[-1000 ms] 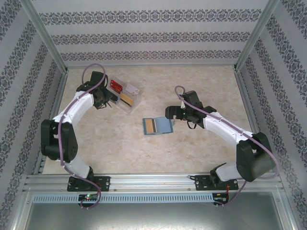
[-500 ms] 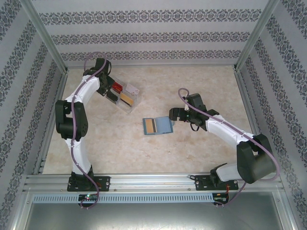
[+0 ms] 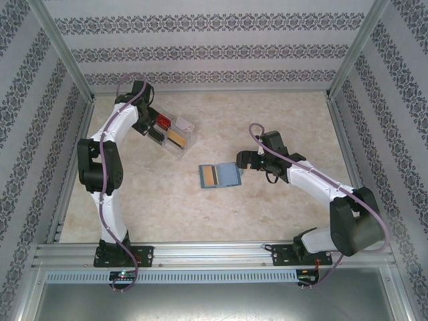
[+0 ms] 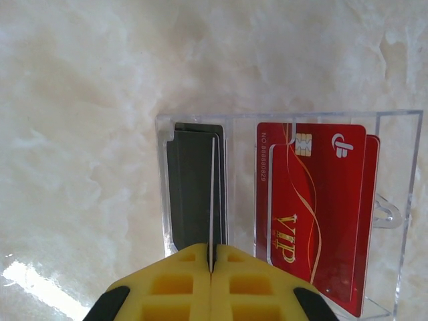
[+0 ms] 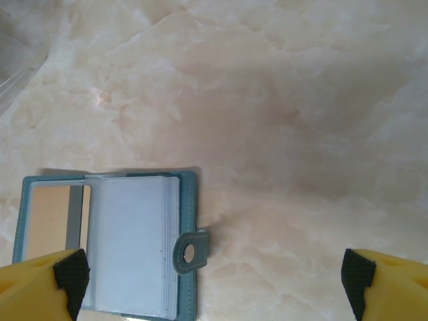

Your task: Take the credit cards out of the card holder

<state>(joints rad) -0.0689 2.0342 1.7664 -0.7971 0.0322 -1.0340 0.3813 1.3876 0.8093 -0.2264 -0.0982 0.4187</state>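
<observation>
My left gripper should go down toward the dark cards inside the clear tray's dark section (image 3: 156, 135) (image 4: 191, 186), because that section is below it, and let go of the edge-on credit card.
The card holder (image 3: 220, 175) lies open mid-table, a blue-grey wallet (image 5: 134, 244) with a snap tab and an orange-yellow credit card (image 5: 50, 217) in its left half. My right gripper (image 5: 214, 284) hangs open just right of it, the wallet's right half between its spread fingers; in the top view this gripper (image 3: 239, 160) sits at the wallet's right edge. My left gripper (image 4: 211, 251) is shut on a thin credit card (image 4: 212, 194) seen edge-on, held over the dark compartment of the clear tray (image 4: 164, 187). Two red VIP cards (image 4: 311, 200) lie in the neighbouring compartment.
The clear tray (image 3: 187, 144) stands at the back left, with red, white and orange cards inside. The left arm (image 3: 110, 144) stretches along the left wall. Aluminium frame rails border the marble table on all sides.
The left arm has swung toward the back and slightly right, its gripper still over the tray. The right gripper has shifted slightly toward the near side beside the wallet.
</observation>
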